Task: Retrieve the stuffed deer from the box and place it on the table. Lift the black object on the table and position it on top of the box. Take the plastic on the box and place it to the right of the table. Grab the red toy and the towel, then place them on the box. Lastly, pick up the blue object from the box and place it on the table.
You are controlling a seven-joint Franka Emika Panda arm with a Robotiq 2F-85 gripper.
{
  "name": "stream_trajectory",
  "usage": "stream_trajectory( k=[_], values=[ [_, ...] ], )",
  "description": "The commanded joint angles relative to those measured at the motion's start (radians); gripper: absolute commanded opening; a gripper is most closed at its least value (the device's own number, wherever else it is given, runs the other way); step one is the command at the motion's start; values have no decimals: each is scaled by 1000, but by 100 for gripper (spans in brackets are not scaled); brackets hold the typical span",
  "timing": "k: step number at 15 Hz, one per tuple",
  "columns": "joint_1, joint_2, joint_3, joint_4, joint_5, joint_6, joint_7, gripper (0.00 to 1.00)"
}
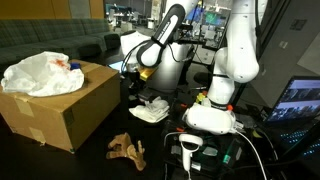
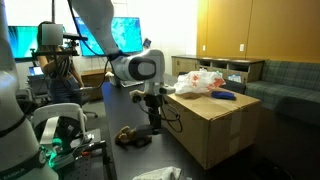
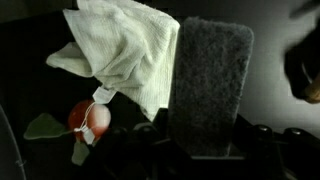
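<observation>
My gripper needs to go up over that bare cardboard edge [image 2: 201, 106] and then down to let go of the black object, because the box top is bare beside the white plastic [image 2: 195, 80].
In the wrist view, my gripper [image 3: 205, 150] is shut on the black object [image 3: 210, 80], a dark grey felt-like pad that stands up between the fingers. The white towel [image 3: 125, 50] lies just beside it, with the red toy [image 3: 90, 118] below the towel. In both exterior views the gripper [image 1: 131, 84] [image 2: 153, 112] hangs low over the dark table. The stuffed deer [image 1: 126, 150] [image 2: 132, 136] lies on the table. The cardboard box [image 1: 60, 110] [image 2: 215, 130] carries the white plastic [image 1: 40, 72] [image 2: 195, 80] and the blue object [image 2: 223, 95].
The towel also shows in an exterior view [image 1: 150, 109]. The robot's white base [image 1: 212, 115] stands next to the table, with cables and a scanner-like device [image 1: 190, 150] in front of it. Monitors and sofas fill the background.
</observation>
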Motion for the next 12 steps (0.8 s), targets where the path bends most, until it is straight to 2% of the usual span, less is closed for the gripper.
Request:
stream_trajectory(
  k=[1, 8, 12],
  values=[
    [-68, -74, 61, 128, -13, -173, 49, 34],
    [-150, 53, 116, 517, 24, -401, 50, 34],
    [-159, 170, 115, 703, 42, -463, 39, 34]
  ],
)
